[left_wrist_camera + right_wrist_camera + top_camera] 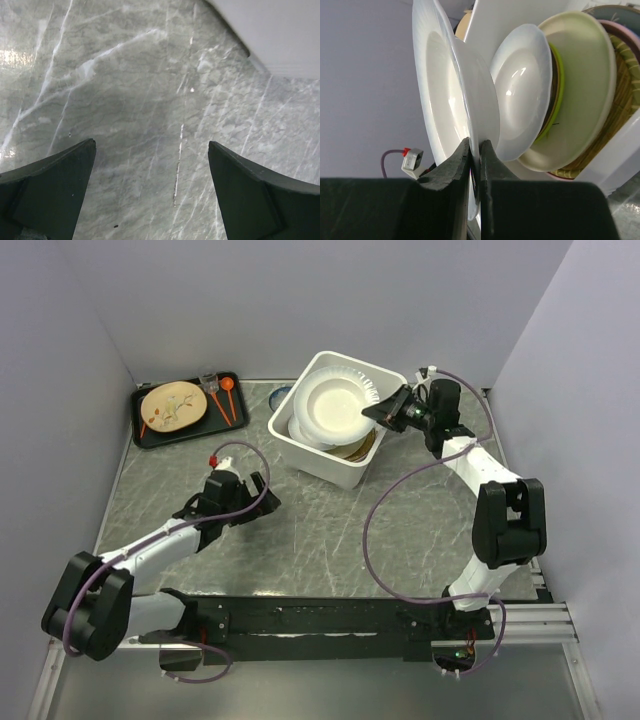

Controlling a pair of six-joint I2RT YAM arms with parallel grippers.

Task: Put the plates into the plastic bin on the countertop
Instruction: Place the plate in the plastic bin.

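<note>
My right gripper has the large white plate. Next it needs to lower the plate into the bin (320,462), down against the smaller white plate (520,90).
The white plastic bin (320,462) stands at the back middle of the countertop (300,530). It holds a stack of plates. My right gripper (385,408) is shut on the rim of a large white plate (335,405), which sits tilted over the bin's middle. In the right wrist view the gripper (476,150) pinches that white plate (440,100). Behind it lie a smaller white plate (520,90), a lime green edge (557,95), a cream plate (585,80) and a woven yellow one (625,85). My left gripper (262,490) hovers open over bare countertop (150,100), left of the bin.
A flat black tray (150,435) at the back left carries a cream twig-pattern plate (172,406) and orange utensils (225,400). A small blue-rimmed dish (281,394) peeks out behind the bin. The bin's corner (280,30) shows in the left wrist view. Grey walls enclose three sides.
</note>
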